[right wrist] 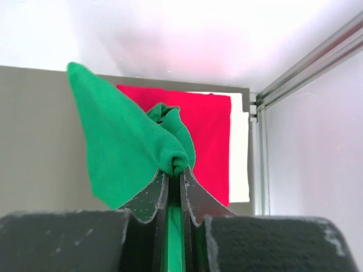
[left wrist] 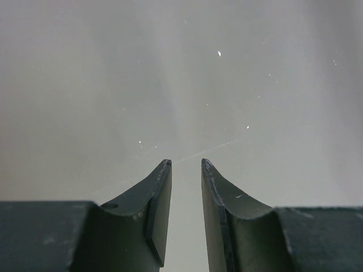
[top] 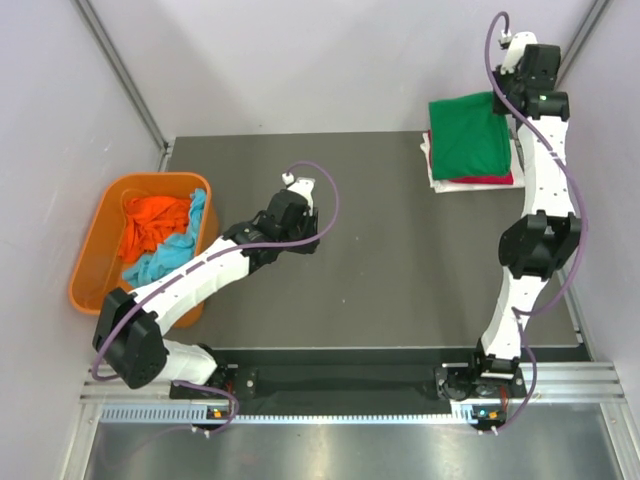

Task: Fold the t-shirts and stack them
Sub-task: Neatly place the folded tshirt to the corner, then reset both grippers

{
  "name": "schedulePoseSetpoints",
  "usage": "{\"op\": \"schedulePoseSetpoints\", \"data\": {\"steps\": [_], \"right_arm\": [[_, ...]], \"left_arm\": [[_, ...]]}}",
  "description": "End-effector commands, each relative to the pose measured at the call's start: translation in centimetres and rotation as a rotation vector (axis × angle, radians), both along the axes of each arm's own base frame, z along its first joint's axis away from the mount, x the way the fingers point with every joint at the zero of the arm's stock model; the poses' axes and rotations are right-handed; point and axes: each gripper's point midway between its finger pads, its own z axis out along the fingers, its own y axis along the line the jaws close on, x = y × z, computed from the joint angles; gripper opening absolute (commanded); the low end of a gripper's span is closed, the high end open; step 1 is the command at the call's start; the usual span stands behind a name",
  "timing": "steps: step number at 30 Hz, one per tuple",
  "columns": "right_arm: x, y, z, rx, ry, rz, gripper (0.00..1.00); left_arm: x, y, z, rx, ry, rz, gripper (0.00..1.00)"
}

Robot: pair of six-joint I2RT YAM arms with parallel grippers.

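The raised green edge leaves red uncovered, so next I need to bring it down with my right gripper onto the red t-shirt's far corner (right wrist: 224,100) near the metal post.
A folded green t-shirt (top: 468,135) lies on a red t-shirt (top: 487,181) at the table's far right. My right gripper (right wrist: 176,174) is shut on a bunched edge of the green t-shirt (right wrist: 116,144), and the red t-shirt (right wrist: 211,133) lies flat behind it. In the top view the right gripper (top: 512,105) is at the stack's right edge. An orange t-shirt (top: 152,225) and a light blue t-shirt (top: 178,250) lie crumpled in the tub. My left gripper (top: 300,235) hovers over mid-table; it (left wrist: 186,165) is open, with only bare table between its fingers.
The orange plastic tub (top: 95,255) stands at the table's left edge. A white cloth (top: 431,165) peeks out under the stack's left side. The dark table top (top: 400,260) stretches between the arms. Grey walls and a metal frame post (right wrist: 283,79) close in the right corner.
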Motion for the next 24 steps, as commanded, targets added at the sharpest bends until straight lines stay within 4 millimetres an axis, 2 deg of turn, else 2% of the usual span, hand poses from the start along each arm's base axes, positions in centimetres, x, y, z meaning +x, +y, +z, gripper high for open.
{"op": "schedulePoseSetpoints", "data": {"steps": [1,2,4,5,7,8,10,11,12,13,15,16,19,22,24], "right_arm": [[2.1,-1.7,-0.1,-0.008,-0.045,0.007,0.0],[2.7,-2.0,-1.4,-0.008,-0.032,0.015,0.0],[4.2,-3.0,-1.8,-0.009,-0.069,0.013,0.0],[5.3,-3.4,-3.4,-0.009,-0.063,0.009,0.0],[7.0,-5.3,-3.8,-0.016,-0.113,-0.036,0.0],[8.2,-6.0,-5.2,-0.002,-0.119,-0.053,0.0],[9.7,-7.3,-5.3,-0.011,-0.177,-0.087,0.0],[10.5,-8.0,-6.6,-0.019,-0.178,-0.112,0.0],[10.9,-8.9,-6.9,-0.03,-0.194,-0.141,0.0],[11.4,-10.0,-6.3,-0.044,-0.235,-0.175,0.03],[11.8,-12.2,-6.3,-0.077,-0.272,-0.257,0.17],[12.0,-12.9,-5.5,-0.091,-0.315,-0.281,0.43],[11.5,-13.0,-3.7,-0.138,-0.334,-0.307,0.77],[9.7,-11.7,-1.9,-0.127,-0.329,-0.326,0.82],[7.8,-9.7,-1.0,-0.113,-0.297,-0.336,0.96]], "left_arm": [[0.7,-0.6,0.1,-0.009,-0.02,-0.012,0.33],[0.8,-0.6,-0.1,-0.007,-0.015,-0.012,0.33],[0.9,-0.6,-0.7,0.006,0.003,-0.011,0.33],[0.9,-0.7,-0.7,0.008,0.004,-0.015,0.33],[1.0,-0.8,-1.0,0.013,0.012,-0.017,0.33],[1.0,-0.8,-1.2,0.019,0.016,-0.019,0.33],[1.0,-1.0,-1.7,0.023,0.03,-0.022,0.33],[1.0,-1.0,-1.9,0.025,0.036,-0.025,0.33],[1.1,-1.1,-1.9,0.026,0.039,-0.024,0.33],[1.1,-1.1,-2.4,0.035,0.052,-0.028,0.34],[1.1,-1.3,-2.6,0.04,0.072,-0.025,0.33],[1.2,-1.3,-2.9,0.045,0.087,-0.02,0.33],[0.9,-1.6,-2.6,0.038,0.116,-0.016,0.34],[0.3,-2.5,-1.3,-0.04,0.109,-0.04,0.35],[0.0,-3.6,0.1,-0.109,0.095,-0.078,0.35]]}}
